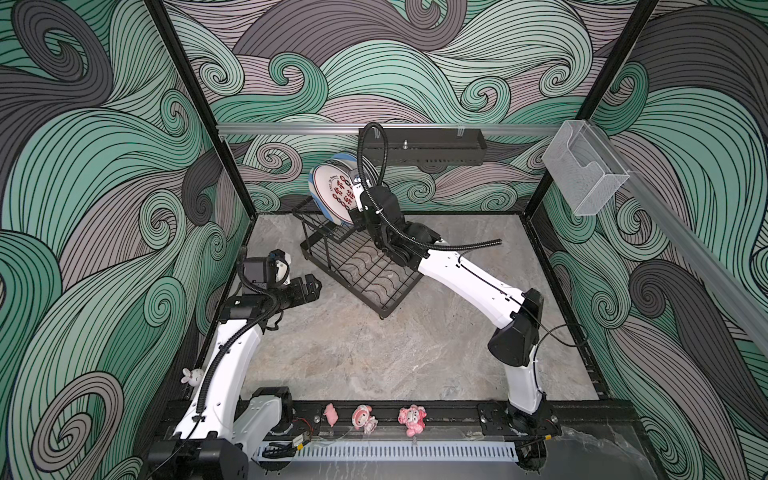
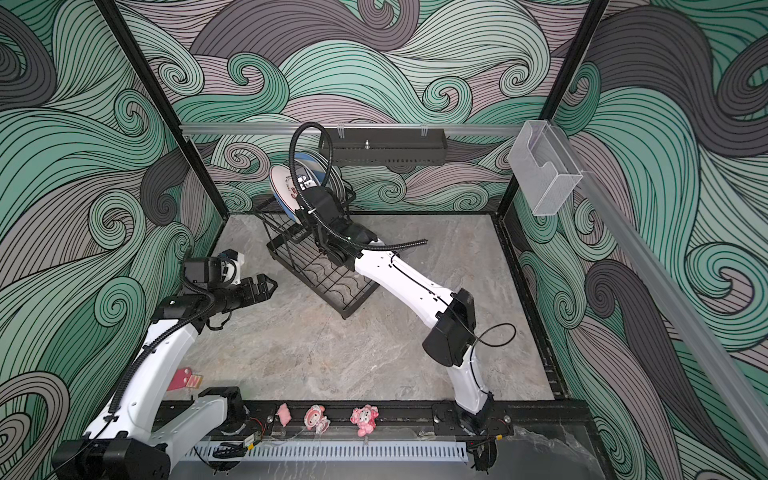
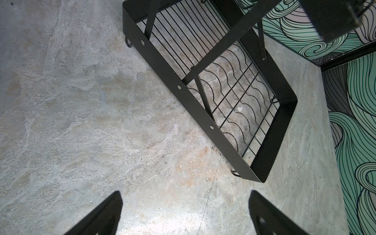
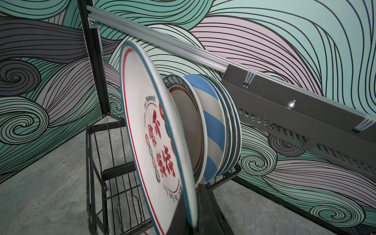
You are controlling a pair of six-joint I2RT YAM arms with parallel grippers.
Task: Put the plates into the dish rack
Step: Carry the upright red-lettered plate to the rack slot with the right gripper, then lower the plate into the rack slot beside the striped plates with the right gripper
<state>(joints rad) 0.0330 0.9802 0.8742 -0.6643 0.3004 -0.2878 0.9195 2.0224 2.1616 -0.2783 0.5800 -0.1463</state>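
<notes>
The right gripper next lowers toward the open end of the upper basket (image 1: 315,216) (image 4: 127,190) below and releases the plate's rim, as plates fill the other end.
My right gripper (image 4: 193,203) is shut on the lower rim of a white, teal-rimmed plate with red characters (image 4: 146,126). The plate stands on edge, tilted, over the raised upper basket of the black wire dish rack (image 4: 89,162). Behind it several plates stand in that basket, among them a blue-white striped one (image 4: 213,126). In both top views the held plate (image 1: 332,191) (image 2: 282,187) is at the rack's far end. My left gripper (image 1: 313,286) (image 3: 185,195) hangs open and empty over the table, left of the rack's lower tray (image 3: 158,59).
A black perforated trough shelf (image 1: 436,145) hangs on the back rail just above the plates. A light grey mesh box (image 1: 586,174) is fixed to the right rail. Small pink figurines (image 1: 365,417) line the front rail, and a rabbit toy (image 1: 189,376) sits at the left.
</notes>
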